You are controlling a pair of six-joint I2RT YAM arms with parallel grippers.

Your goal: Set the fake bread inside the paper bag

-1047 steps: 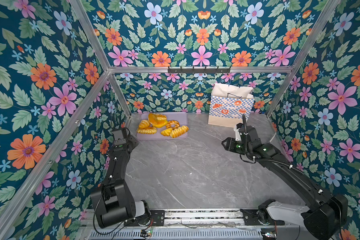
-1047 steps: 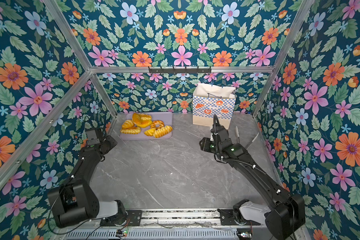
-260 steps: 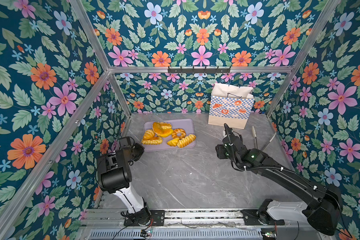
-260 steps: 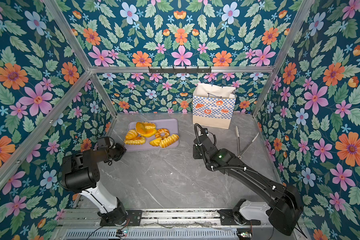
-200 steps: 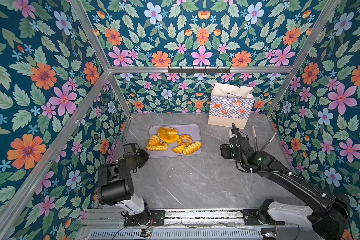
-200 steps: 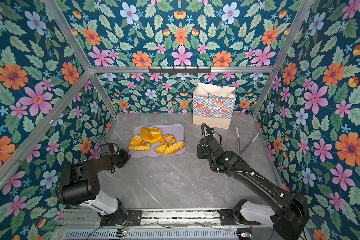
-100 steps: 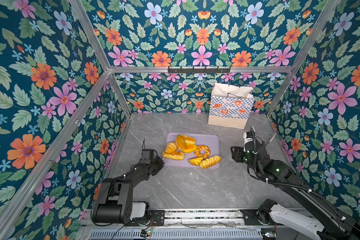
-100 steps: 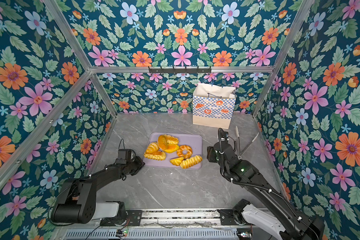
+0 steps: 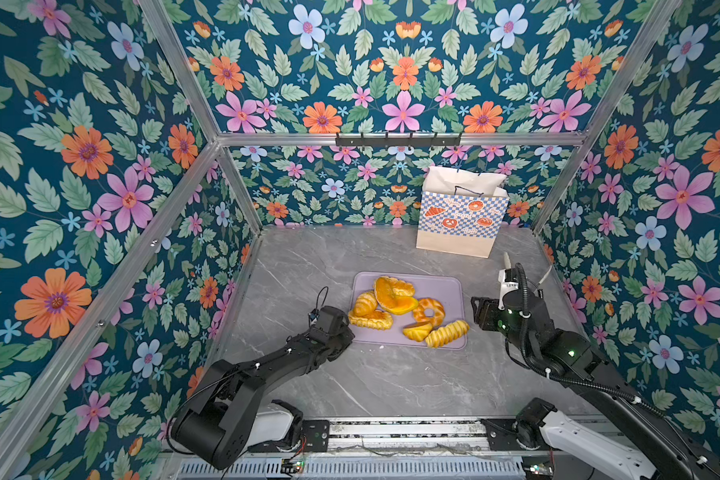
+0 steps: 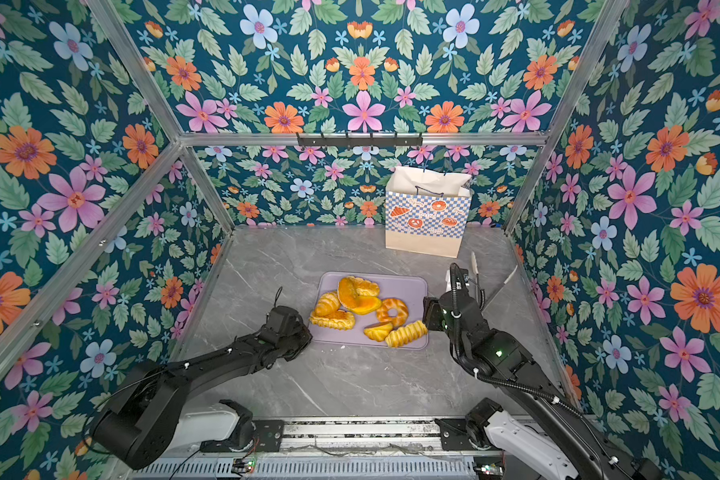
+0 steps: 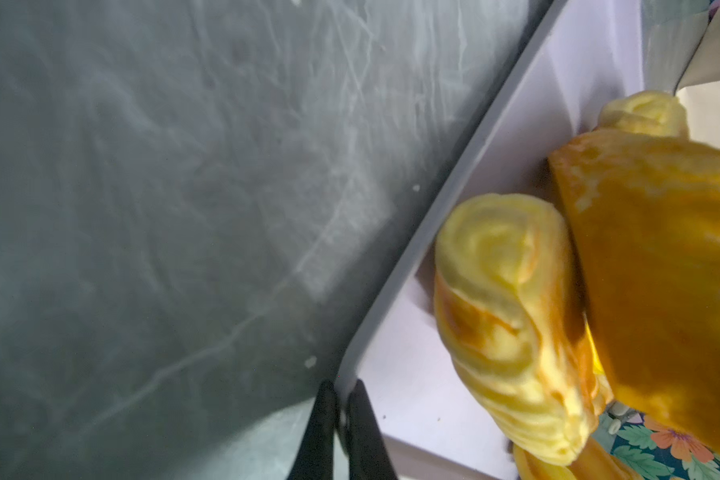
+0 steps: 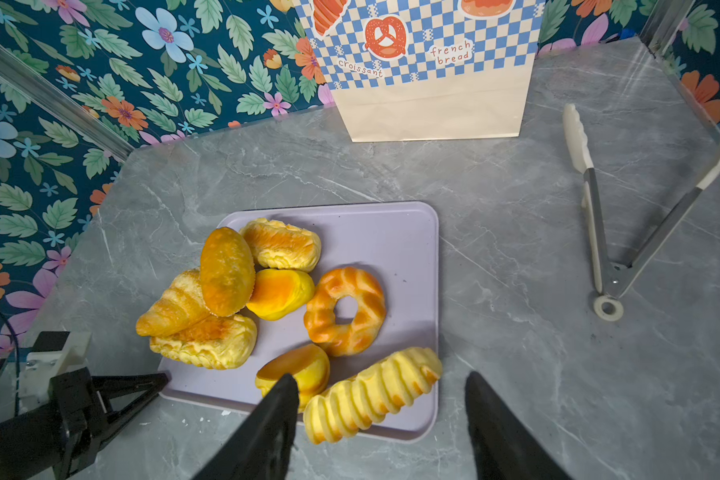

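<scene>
My right gripper is open beside bare tabletop across the tray point(image 9: 441, 286) from my left gripper, which should next slide the tray's rim there to bring the bread closer, then let go.
The fake bread point(image 9: 395, 305) point(image 10: 362, 309) is several glossy golden pastries heaped on a lilac tray point(image 9: 441, 286) mid-table in both top views. My left gripper point(image 11: 341, 388) point(image 9: 348, 332) is shut on the tray's near-left rim, beside a pale rolled pastry point(image 11: 512, 316). My right gripper point(image 12: 381, 380) point(image 9: 481, 311) hovers open at the tray's right side, high above the table point(image 12: 375, 395) and not touching the ridged loaf. The paper bag point(image 9: 460, 220) point(image 12: 429, 62) stands upright and open-topped against the back wall, right of centre.
Metal tongs point(image 12: 599, 208) point(image 9: 508, 262) with white tips lie spread on the table between the bag and the right wall. Flowered walls close in the left, back and right sides. The grey marble table point(image 9: 391, 382) shows bare in front of the tray.
My left gripper has dragged the tray from the back left toward the table's middle and front. The right arm has shifted rightward and its jaws have stayed open.
</scene>
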